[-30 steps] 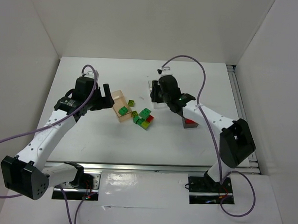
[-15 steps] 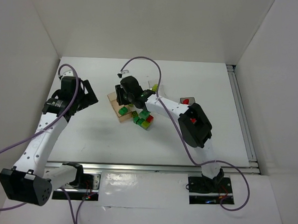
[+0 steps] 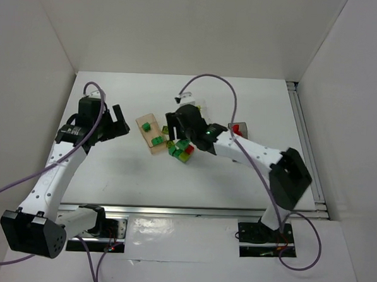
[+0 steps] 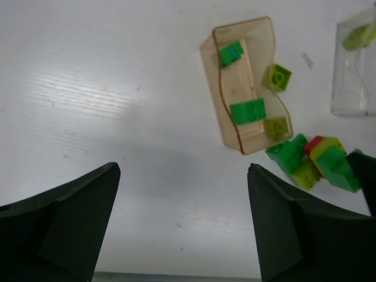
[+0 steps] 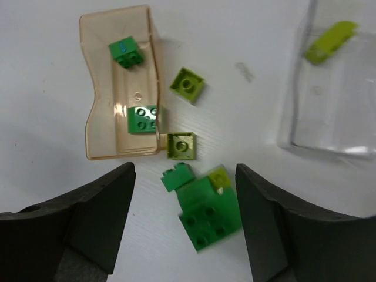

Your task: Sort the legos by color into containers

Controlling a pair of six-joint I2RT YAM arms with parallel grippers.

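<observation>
My left gripper moves past the peach container and down onto the large dark green lego next, since that lies below and to its right in the top view.
The peach container (image 5: 100,111) holds two dark green legos (image 5: 125,51) (image 5: 144,119). Two lime legos (image 5: 188,85) (image 5: 181,145) lie just right of it. My right gripper (image 5: 185,223) hangs open over the loose pile, with a large dark green lego (image 5: 208,211) lying between its fingers, untouched. A lime lego (image 5: 330,41) rests in the clear container (image 5: 329,111). From above, the pile (image 3: 180,151) shows green, lime and red legos. My left gripper (image 3: 121,126) is open over bare table left of the peach container (image 4: 235,85). The reddish container (image 3: 238,128) stands at the right.
White walls close in the table on the left, back and right. A metal rail runs along the right edge (image 3: 305,141). The right arm's cable (image 3: 231,102) loops over the back of the table.
My right gripper swung from the clear container to the peach one, then to the pile, and opened. A second dark green lego now lies in the peach container. The left gripper drew back left.
</observation>
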